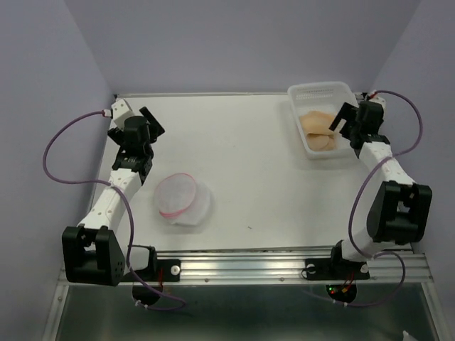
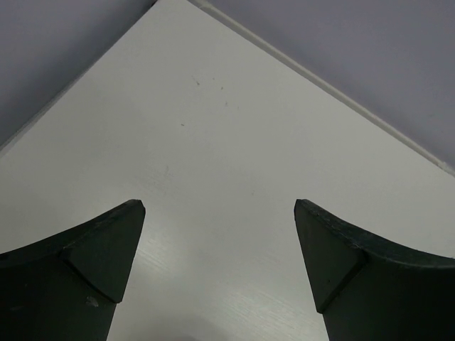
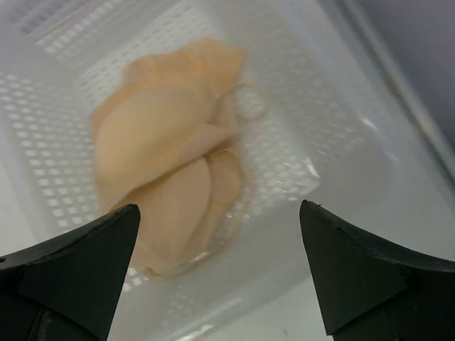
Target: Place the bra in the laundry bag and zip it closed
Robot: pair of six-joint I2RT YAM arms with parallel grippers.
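Observation:
I need to lower my right gripper to the left in the top view next and close it on the bra's far cup [image 1: 321, 121] [image 3: 186, 129], because the cup is below the gripper's fingers on that side.
The peach bra [image 1: 318, 126] lies folded inside the white plastic basket [image 1: 304, 96] at the far right; it also shows in the right wrist view [image 3: 167, 170]. My right gripper [image 1: 342, 120] is open and empty, hovering over the basket's right side, just right of the bra. The round white mesh laundry bag [image 1: 183, 199] with a pink zipper rim lies on the table at the near left. My left gripper [image 1: 151, 121] is open and empty at the far left, well behind the bag, over bare table [image 2: 227, 163].
The basket [image 3: 313, 135] has perforated walls and stands near the table's back right corner. Purple walls close the table at the back and sides. A metal rail [image 1: 284, 266] with the arm bases runs along the near edge.

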